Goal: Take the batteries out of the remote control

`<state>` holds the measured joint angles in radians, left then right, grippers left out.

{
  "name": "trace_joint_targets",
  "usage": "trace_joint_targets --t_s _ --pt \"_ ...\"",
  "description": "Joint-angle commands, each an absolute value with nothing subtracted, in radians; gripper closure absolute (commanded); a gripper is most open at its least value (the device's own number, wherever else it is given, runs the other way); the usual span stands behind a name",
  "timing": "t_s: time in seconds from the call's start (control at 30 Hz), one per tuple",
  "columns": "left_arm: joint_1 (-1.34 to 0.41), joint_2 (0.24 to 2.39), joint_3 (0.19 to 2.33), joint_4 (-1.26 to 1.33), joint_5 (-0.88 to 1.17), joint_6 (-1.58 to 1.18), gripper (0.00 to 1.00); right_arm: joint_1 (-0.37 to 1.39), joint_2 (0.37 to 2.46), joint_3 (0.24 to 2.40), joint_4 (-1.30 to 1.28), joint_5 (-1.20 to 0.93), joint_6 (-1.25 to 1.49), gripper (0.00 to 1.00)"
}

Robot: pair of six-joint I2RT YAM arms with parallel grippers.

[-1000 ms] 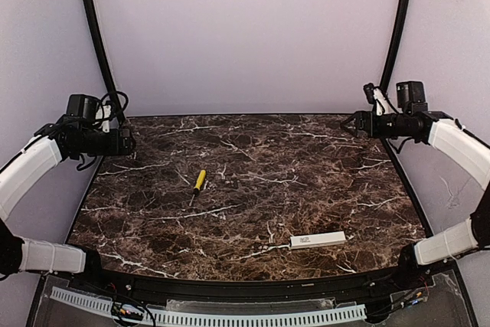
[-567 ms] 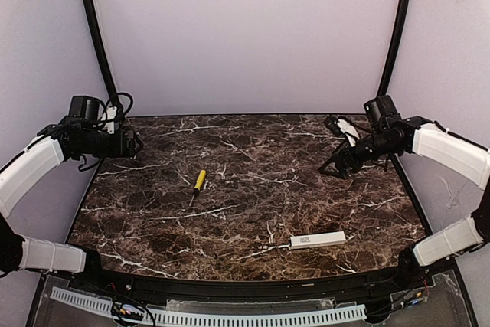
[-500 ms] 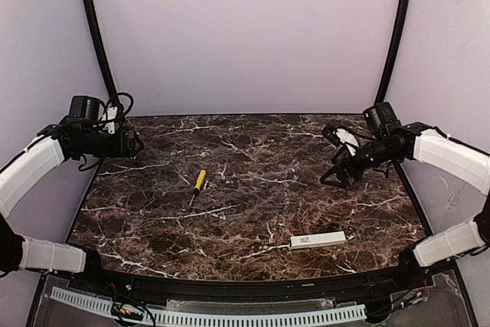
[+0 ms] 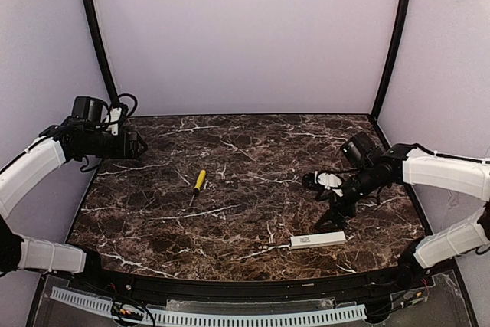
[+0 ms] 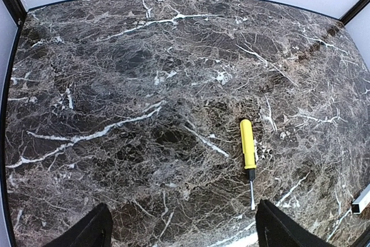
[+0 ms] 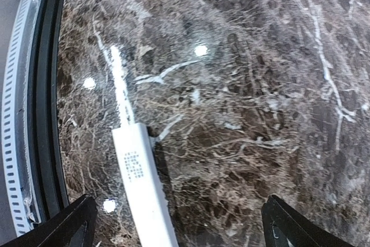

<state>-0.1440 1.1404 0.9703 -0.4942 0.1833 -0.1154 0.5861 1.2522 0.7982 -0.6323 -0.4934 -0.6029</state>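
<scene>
Next, my right gripper needs to lower, then move back onto the bar's unprinted end (image 4: 331, 239) (image 6: 154, 228).
The remote control (image 4: 317, 240) is a slim white bar with small dark print, lying flat near the table's front right; it also shows in the right wrist view (image 6: 144, 195). No batteries show; its bay is not in sight. My right gripper (image 4: 334, 208) hangs open and empty above and just behind the remote, with the bar toward its left fingertip (image 6: 75, 224). My left gripper (image 4: 135, 145) is open and empty, raised at the far left edge, looking down on the table.
A yellow-handled screwdriver (image 4: 197, 184) lies left of centre on the dark marble table (image 4: 253, 158); it shows in the left wrist view (image 5: 248, 150). The remote's end peeks in there at the right edge (image 5: 362, 201). A black rim and a white slotted strip (image 6: 14, 143) run along the table's front.
My right arm has swung down and forward from the back right corner to just above the remote. The left arm has barely moved. The remote and screwdriver lie as before.
</scene>
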Motion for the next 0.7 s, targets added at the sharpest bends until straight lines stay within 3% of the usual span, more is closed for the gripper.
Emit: trace_joint_targets --t_s 0.0,0.67 --pt "-0.155 1.112 0.951 -0.488 0.181 -0.102 0.14 0.669 1.281 0.767 -0.641 -0.473 -0.629 0.01" --pt "-0.178 1.109 0.949 -0.494 0.146 -0.09 0.17 0.843 1.415 0.666 -0.516 -0.291 -0.638 0.05"
